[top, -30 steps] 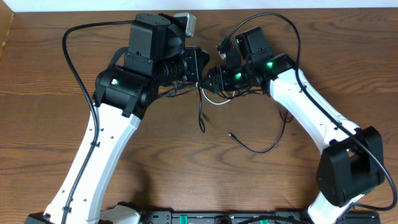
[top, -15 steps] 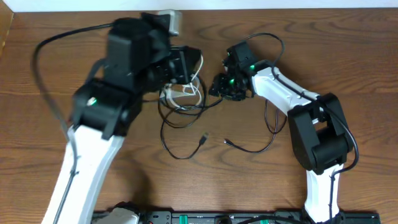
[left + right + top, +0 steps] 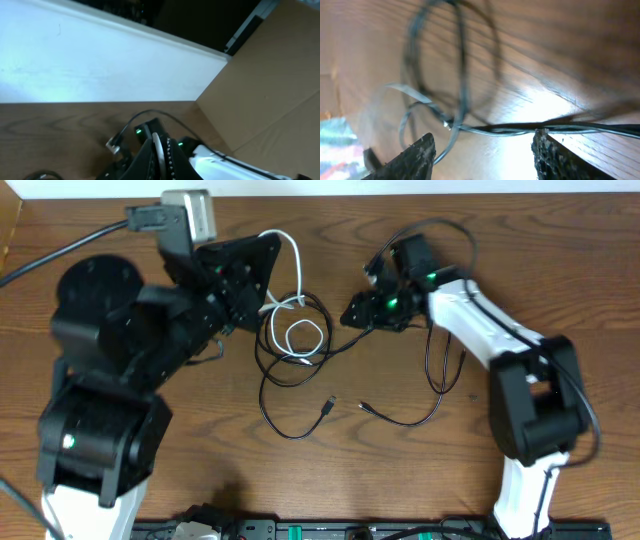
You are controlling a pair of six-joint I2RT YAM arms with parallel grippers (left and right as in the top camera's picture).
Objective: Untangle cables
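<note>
The white cord in my left gripper should move toward my open right gripper next and be released there, because my right gripper is to its right in the overhead view.
The white cord arcs up from my left gripper and loops down into the tangle of thin black cables at mid-table. In the left wrist view the left gripper is shut on the white cord. My right gripper sits low at the tangle's right edge. In the right wrist view the right gripper is open, and a black cable runs across just beyond its fingertips. Two loose plug ends lie in front of the tangle.
A thick black robot cable crosses the back left. Another black cable hangs in a loop under the right arm. A white wall and a cardboard panel stand behind the table. A black rail runs along the front edge.
My left arm has risen toward the camera and swung left, drawing the white cord up out of the tangle. The right gripper has stayed by the tangle.
</note>
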